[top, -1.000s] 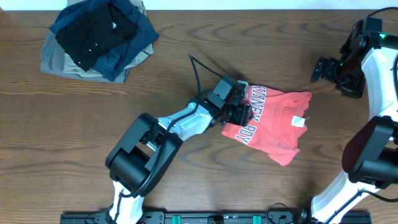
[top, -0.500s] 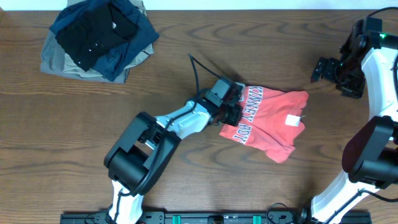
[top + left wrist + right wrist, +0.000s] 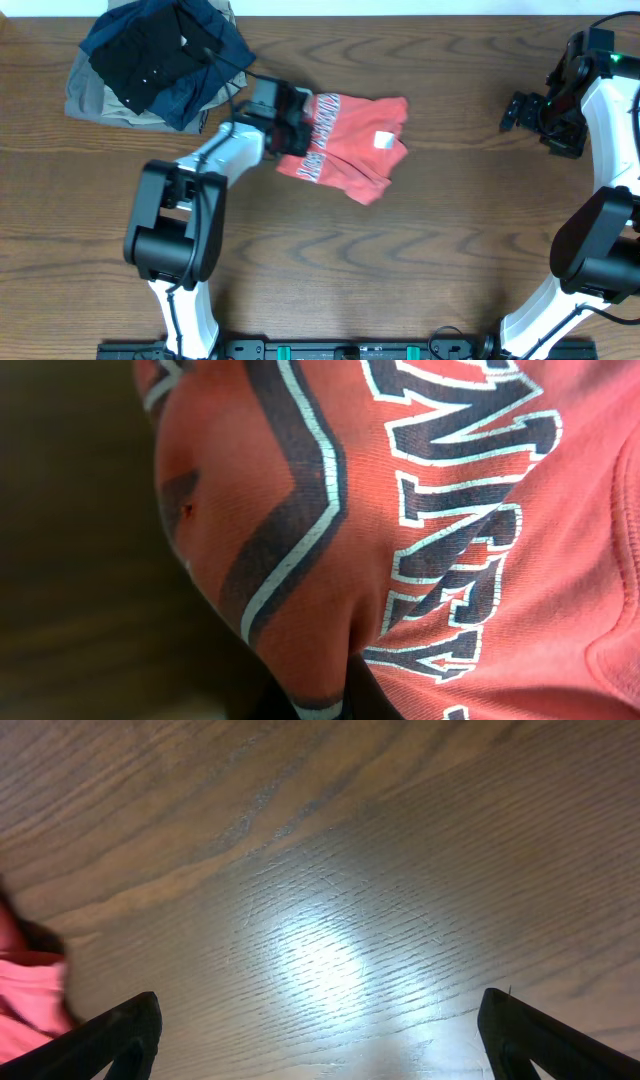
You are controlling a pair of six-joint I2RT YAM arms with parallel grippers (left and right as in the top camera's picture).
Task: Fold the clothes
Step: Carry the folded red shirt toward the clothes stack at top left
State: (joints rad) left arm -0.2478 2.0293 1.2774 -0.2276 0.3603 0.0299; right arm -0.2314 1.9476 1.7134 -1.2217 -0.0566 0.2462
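The robot's left gripper will next carry the shirt up, outward and to the left in the overhead view, and release it on the garment pile, since clothes lie stacked there.
The clothes, a coral-red T-shirt with white-outlined lettering and a white neck label, lie bunched on the wooden table left of centre. My left gripper is shut on the shirt's left edge. In the left wrist view the shirt fills most of the frame, with dark table at the left, and a fold of it is pinched in the left gripper at the bottom edge. My right gripper hovers at the far right, open and empty. Seen from the right wrist, the right gripper stands wide over bare wood, with a corner of the shirt at the left edge.
A pile of black, navy and khaki garments sits at the back left corner, close to my left gripper. The left arm stretches from the front edge toward it. The table's wood shows between the arms.
My left gripper closed on the shirt's edge and dragged it up and to the left, toward the garment pile. The right arm has not moved.
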